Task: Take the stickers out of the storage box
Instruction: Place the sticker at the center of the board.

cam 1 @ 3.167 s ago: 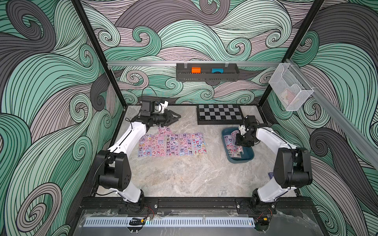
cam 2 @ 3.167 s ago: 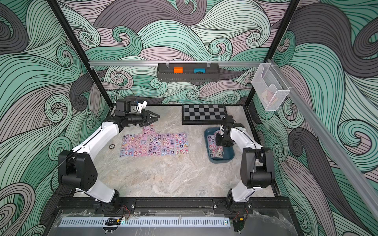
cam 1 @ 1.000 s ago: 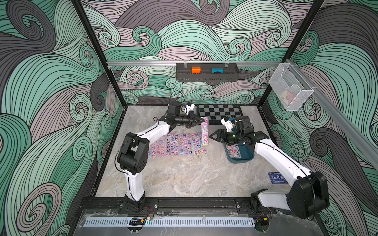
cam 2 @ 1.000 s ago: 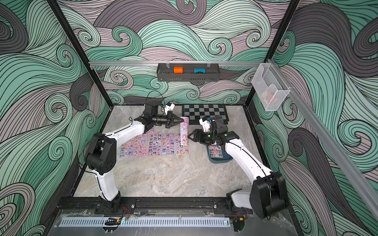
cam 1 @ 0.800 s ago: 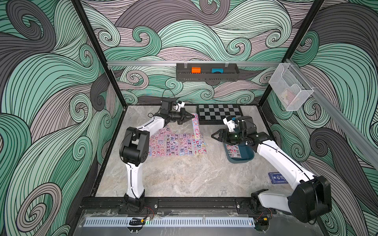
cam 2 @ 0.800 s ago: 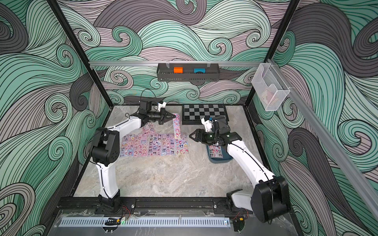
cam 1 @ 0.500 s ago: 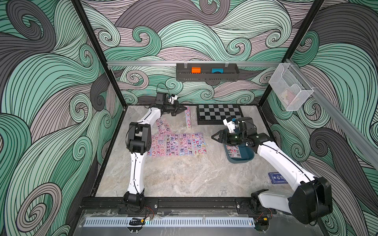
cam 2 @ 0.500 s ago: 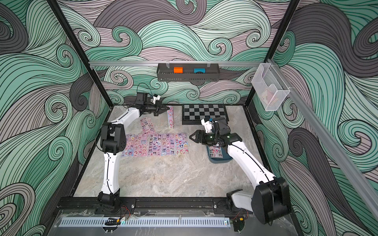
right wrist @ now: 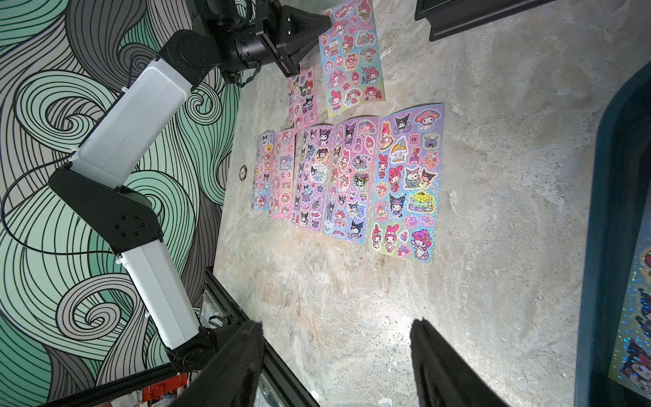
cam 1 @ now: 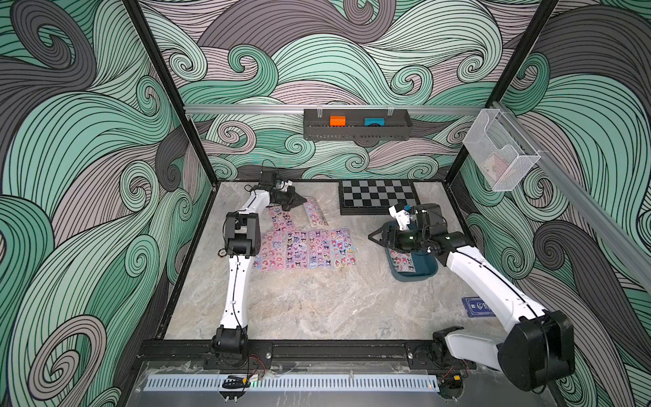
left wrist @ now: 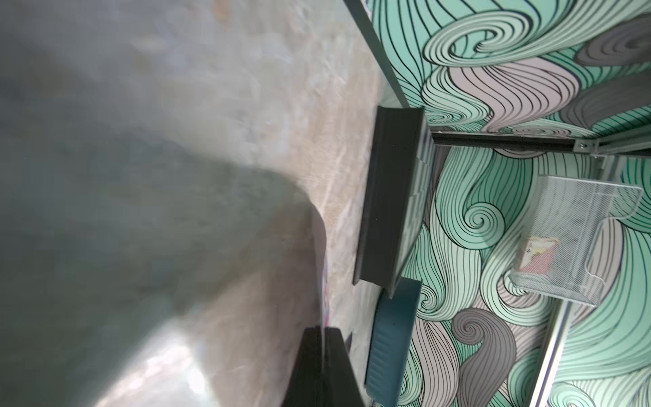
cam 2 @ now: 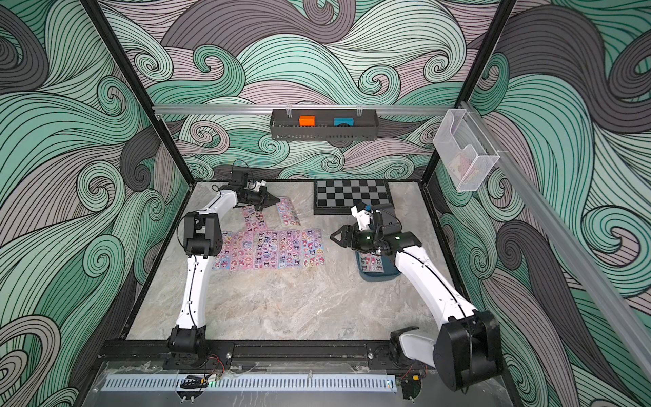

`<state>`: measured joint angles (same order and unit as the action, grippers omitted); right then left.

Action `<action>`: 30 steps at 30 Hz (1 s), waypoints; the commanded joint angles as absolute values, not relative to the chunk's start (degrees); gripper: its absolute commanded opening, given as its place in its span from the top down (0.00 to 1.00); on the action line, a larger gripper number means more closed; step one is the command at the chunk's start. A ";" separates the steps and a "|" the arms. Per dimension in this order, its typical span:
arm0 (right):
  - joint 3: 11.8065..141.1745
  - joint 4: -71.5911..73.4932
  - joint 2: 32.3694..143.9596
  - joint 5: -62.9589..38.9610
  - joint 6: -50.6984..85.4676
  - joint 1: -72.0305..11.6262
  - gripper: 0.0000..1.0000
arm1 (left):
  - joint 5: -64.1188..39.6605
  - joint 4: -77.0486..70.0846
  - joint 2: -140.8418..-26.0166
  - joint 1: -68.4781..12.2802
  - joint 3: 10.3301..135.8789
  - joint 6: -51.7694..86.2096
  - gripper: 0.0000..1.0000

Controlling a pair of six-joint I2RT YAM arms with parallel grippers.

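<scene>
My left gripper next needs to pull the pale blue sheet's end over the bare marble beside it, between the pale blue sheet [cam 1: 315, 211] and the sheet behind the row, and let go.
Several stickers [cam 1: 306, 248] lie in a row mid-table, with one more sheet [cam 1: 280, 220] behind them. My left gripper [cam 1: 303, 202] is at the back of the table, shut on the end of a pale blue sticker sheet [cam 1: 315, 211] that slants low over the marble; the right wrist view shows this sheet [right wrist: 352, 56] too. The dark teal storage box [cam 1: 419, 273] sits at the right with stickers [cam 1: 401, 259] inside. My right gripper [cam 1: 371, 238] hovers open and empty just left of the box, above bare table [right wrist: 334, 322].
A chessboard [cam 1: 377, 195] lies at the back, right of the held sheet. A dark blue card pack [cam 1: 475, 306] lies near the right wall. A black wall tray [cam 1: 355, 128] and a clear bin [cam 1: 500, 155] hang above. A small ring [cam 1: 222, 252] sits by the left arm.
My left gripper has carried the pale blue sheet from beside the right gripper to the back left of the table. The right gripper has stayed open by the box.
</scene>
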<state>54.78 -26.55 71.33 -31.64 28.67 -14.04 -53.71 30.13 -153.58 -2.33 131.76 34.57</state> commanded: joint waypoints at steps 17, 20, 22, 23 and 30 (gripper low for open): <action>54.09 -27.42 71.28 -32.70 27.35 -13.56 0.30 | -48.93 32.11 -153.75 0.81 134.89 31.50 0.77; 53.93 -27.44 71.46 -32.52 27.12 -13.24 0.30 | -49.08 31.60 -152.40 0.89 133.98 31.73 0.73; 53.81 -27.99 71.54 -32.20 26.74 -12.72 0.29 | -49.34 31.90 -151.07 0.89 133.73 31.71 0.67; 53.64 -28.21 71.30 -31.74 26.46 -12.21 0.29 | -49.39 32.03 -150.11 0.89 133.54 31.59 0.64; 51.91 -30.49 70.02 -28.36 24.12 -7.47 0.23 | -49.56 35.16 -140.23 2.19 129.29 30.69 0.46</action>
<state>52.95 -28.58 71.33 -30.24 25.98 -8.84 -48.25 33.32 -148.42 0.78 130.15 31.73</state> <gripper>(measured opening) 0.763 0.528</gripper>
